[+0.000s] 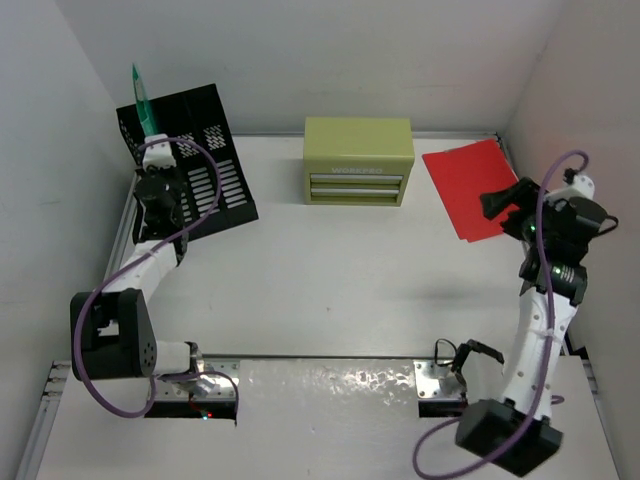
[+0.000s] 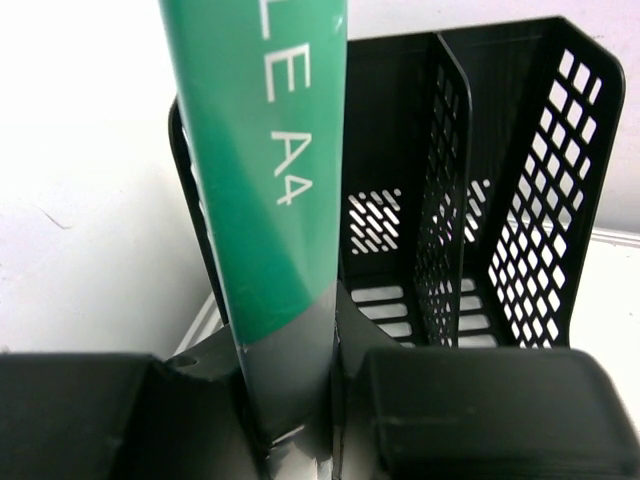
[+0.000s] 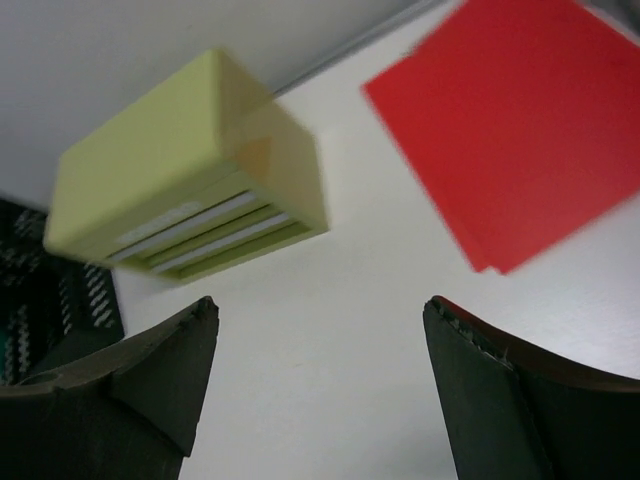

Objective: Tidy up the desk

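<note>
My left gripper lowers the green folder, still sticking up high, into the rack's end section by the side (image 1: 130, 130) next and releases, as that section lies below it.
The white desk (image 1: 330, 290) lies inside white walls. My left gripper (image 1: 152, 158) is shut on a green folder (image 1: 143, 100) and holds it upright at the black slotted file rack (image 1: 205, 160). In the left wrist view the green folder (image 2: 265, 170), printed "LE A4", stands pinched between my fingers (image 2: 480, 405) in front of the rack's compartments (image 2: 470, 180). My right gripper (image 1: 505, 205) is open and empty, raised beside the red folder (image 1: 470, 185). In the right wrist view its fingers (image 3: 150, 375) spread wide above bare desk, with the red folder (image 3: 520, 130) ahead on the right.
An olive-green drawer chest (image 1: 358, 160) stands at the back middle of the desk and shows in the right wrist view (image 3: 185, 175). Metal rails and mounting plates (image 1: 330, 385) run along the near edge by the arm bases.
</note>
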